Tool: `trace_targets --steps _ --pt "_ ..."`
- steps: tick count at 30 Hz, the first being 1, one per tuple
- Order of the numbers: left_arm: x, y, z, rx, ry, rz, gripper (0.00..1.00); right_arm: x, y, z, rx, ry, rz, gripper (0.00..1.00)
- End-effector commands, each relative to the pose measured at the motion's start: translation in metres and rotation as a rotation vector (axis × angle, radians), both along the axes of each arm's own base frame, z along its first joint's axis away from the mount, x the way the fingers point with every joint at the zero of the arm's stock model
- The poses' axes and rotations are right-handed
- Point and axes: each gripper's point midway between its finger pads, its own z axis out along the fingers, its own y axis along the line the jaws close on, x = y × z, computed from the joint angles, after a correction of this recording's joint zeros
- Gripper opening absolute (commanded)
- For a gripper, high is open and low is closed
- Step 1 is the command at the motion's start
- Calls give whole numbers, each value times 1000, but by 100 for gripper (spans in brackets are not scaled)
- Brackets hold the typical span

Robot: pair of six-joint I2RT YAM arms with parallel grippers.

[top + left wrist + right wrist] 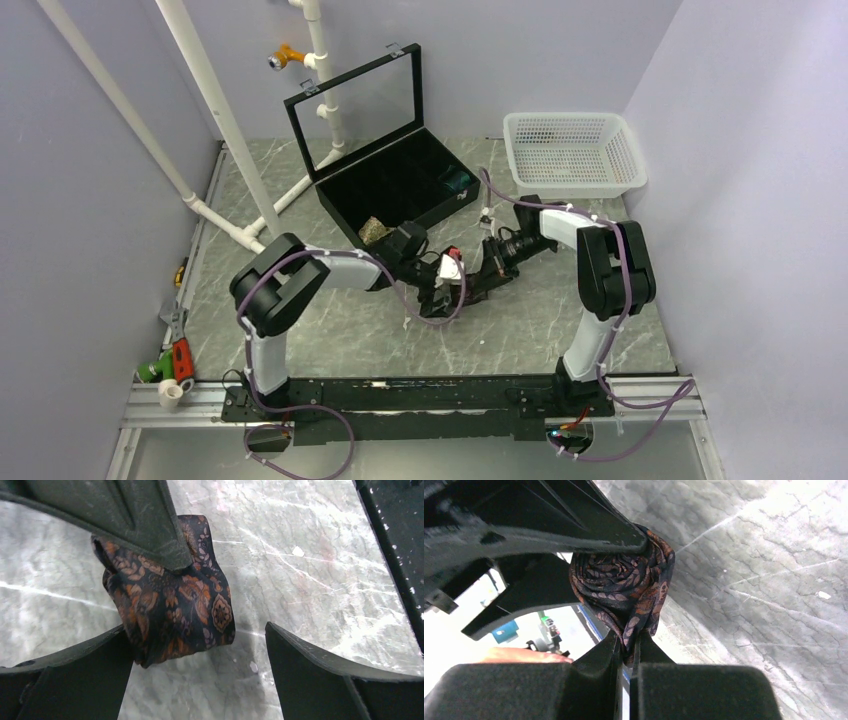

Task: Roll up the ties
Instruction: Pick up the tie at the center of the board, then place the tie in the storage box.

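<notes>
The right gripper moves up, outward and then down into the black box next and releases the roll, as the space beside the teal tie (458, 180) is empty.
A rolled dark navy-black tie (170, 605) with orange paisley hangs just above the marble table. My right gripper (626, 650) is shut on the roll's lower edge (624, 585), and the spiral end faces its camera. My left gripper (200, 655) is open around the roll; its left finger (65, 680) lies against the fabric and its right finger (325, 680) stands apart. Seen from above, both grippers (440, 285) (470, 278) meet mid-table. A tan speckled tie (375, 230) and a teal tie (458, 180) lie rolled in the black box.
The black box (400, 195), its glass lid propped open, stands just behind the grippers. A white basket (572, 150) sits at the back right. White pipes (230, 130) slant across the left. Tools (170, 362) lie at the near left edge.
</notes>
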Motion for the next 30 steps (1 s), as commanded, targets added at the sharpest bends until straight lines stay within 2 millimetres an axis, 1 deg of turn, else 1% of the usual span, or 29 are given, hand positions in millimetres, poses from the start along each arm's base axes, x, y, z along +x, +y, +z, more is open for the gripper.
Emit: trace_targets --steps 1,3,7,9,14,15,17,18,20,23,26,30 --pt "7 6 42 -85 3 91 99 15 -1 17 27 -202 75 0" --pt "11 8 56 -115 -32 118 99 13 -3 19 23 -223 104 0" --pt "21 18 82 -163 -64 190 99 14 -9 33 5 -289 167 0" --pt "24 26 95 -180 -65 224 99 20 -12 42 -20 -345 202 0" --pt "21 55 119 -177 -23 290 99 35 -24 61 -93 -483 330 0" --pt "18 62 129 -178 -17 304 99 41 -27 66 -117 -519 357 0" --pt "14 77 138 -158 12 333 99 56 -32 77 -157 -597 415 0" --pt "9 84 141 -139 28 346 99 63 -33 84 -179 -636 449 0" --pt "-2 100 143 -99 50 366 99 84 -36 100 -233 -732 523 0" --pt "-17 121 144 -62 61 399 99 112 -36 119 -311 -849 624 0" --pt "-31 143 139 -28 67 434 100 142 -31 137 -387 -952 715 0" --pt "-52 167 131 -1 102 433 100 184 -15 156 -473 -1101 799 0"
